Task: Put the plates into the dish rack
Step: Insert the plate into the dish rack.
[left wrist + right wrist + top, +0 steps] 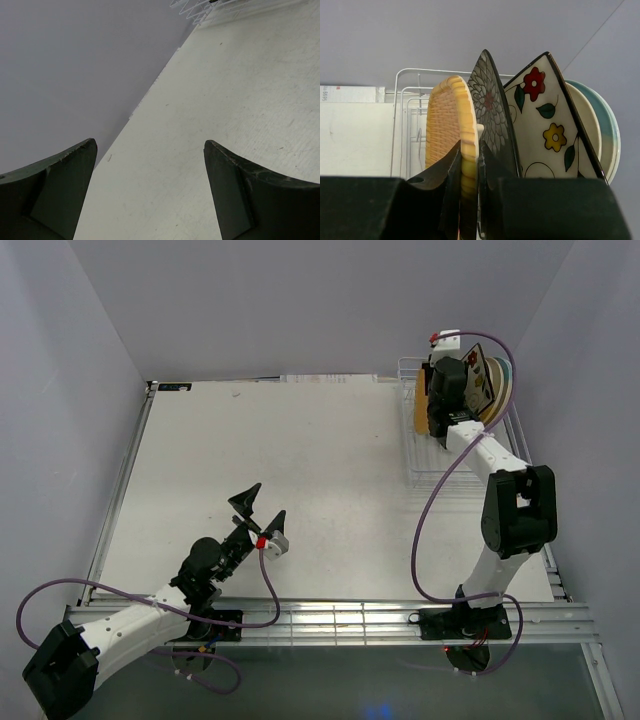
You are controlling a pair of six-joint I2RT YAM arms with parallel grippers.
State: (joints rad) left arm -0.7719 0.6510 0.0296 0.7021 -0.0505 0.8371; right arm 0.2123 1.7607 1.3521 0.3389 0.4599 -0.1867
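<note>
My right gripper should ease down and outward along the slot beside the black floral plate, then release the orange-yellow plate, which is upright over the rack.
The white wire dish rack stands at the far right of the table. Several plates stand upright in it. In the right wrist view I see the orange-yellow plate, the black floral plate, the flowered cream plate and a teal-rimmed plate in a row. My right gripper is shut on the rim of the orange-yellow plate, over the rack. My left gripper is open and empty over the bare table; its fingertips stand wide apart.
The rack's white wires show left of the orange-yellow plate, and a corner of the rack shows in the left wrist view. Grey walls enclose the table on three sides. A metal rail runs along the near edge.
</note>
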